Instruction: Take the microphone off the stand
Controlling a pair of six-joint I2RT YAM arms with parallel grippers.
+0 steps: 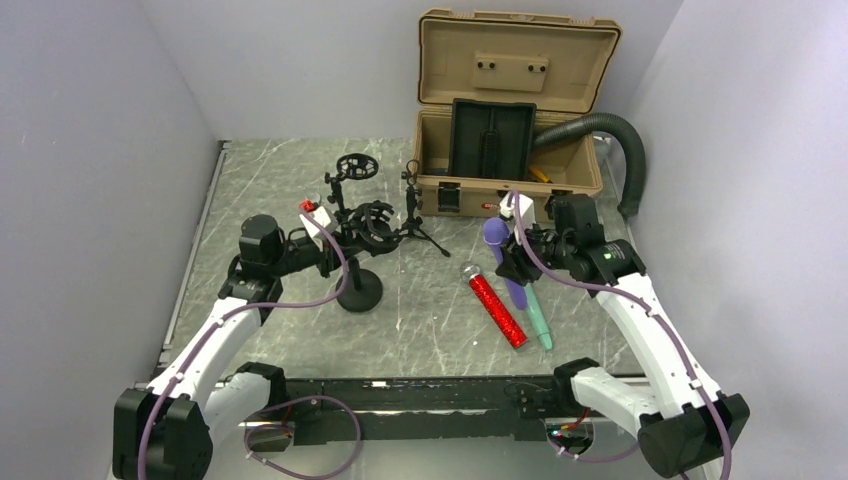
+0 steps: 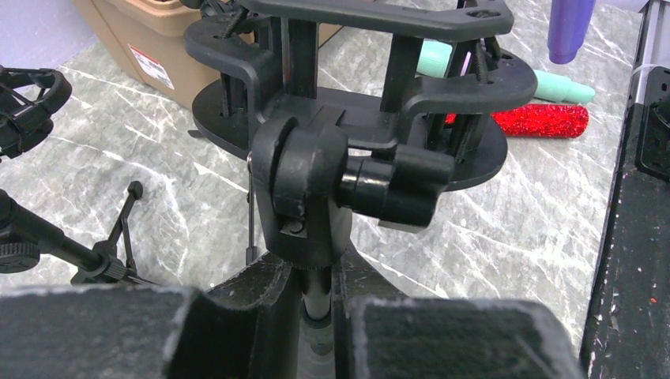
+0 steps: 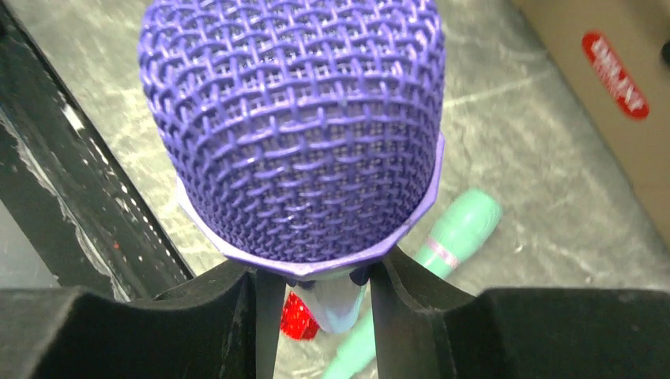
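My right gripper moves down and to its left in the top view next and releases, as bare tabletop lies there beside the red microphone.
The black stand has a round base (image 1: 358, 292) and a shock-mount cradle (image 1: 372, 222); in the left wrist view the cradle (image 2: 355, 71) holds nothing. My left gripper (image 1: 335, 255) is shut on the stand's pole (image 2: 320, 304) just under the swivel joint. My right gripper (image 1: 515, 258) is shut on the neck of a purple microphone (image 1: 495, 233), well right of the stand. Its mesh head (image 3: 292, 118) fills the right wrist view above the gripper (image 3: 316, 308). The purple body also shows at the top right of the left wrist view (image 2: 570, 28).
A red glitter microphone (image 1: 497, 305) and a teal microphone (image 1: 537, 318) lie on the table below the purple one. An open tan case (image 1: 510, 130) with a grey hose (image 1: 625, 150) stands at the back. A small tripod (image 1: 412, 215) and another mount (image 1: 355, 168) stand behind the stand.
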